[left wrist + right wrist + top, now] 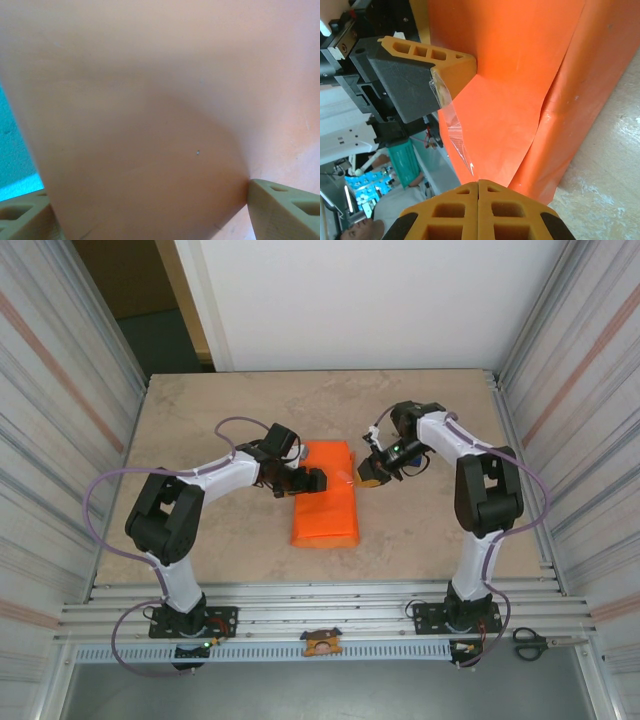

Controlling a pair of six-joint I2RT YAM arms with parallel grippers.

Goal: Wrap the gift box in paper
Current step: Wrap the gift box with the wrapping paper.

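The right gripper moves down beside the parcel's long side edge (529,181) next, pulls the clear tape over it and lets go of the strip (452,125), as that edge lies below the gripper.
The orange paper (325,502) lies folded over in the table's middle as a long parcel, and the gift box is hidden inside it. My left gripper (312,482) stands open, wide apart, its fingertips (280,205) pressed onto the top fold, with paper (150,100) bulging between them. In the right wrist view one left finger (427,60) pins the fold against the paper (520,75). A clear tape strip (452,125) runs from that finger to my right gripper (478,182), which is shut on the strip's end just off the parcel's right edge (372,472).
The beige table (200,430) has metal enclosure walls on both sides. Scissors (530,643) lie on the front rail at the right, and a small brown object (322,642) sits on the rail's middle.
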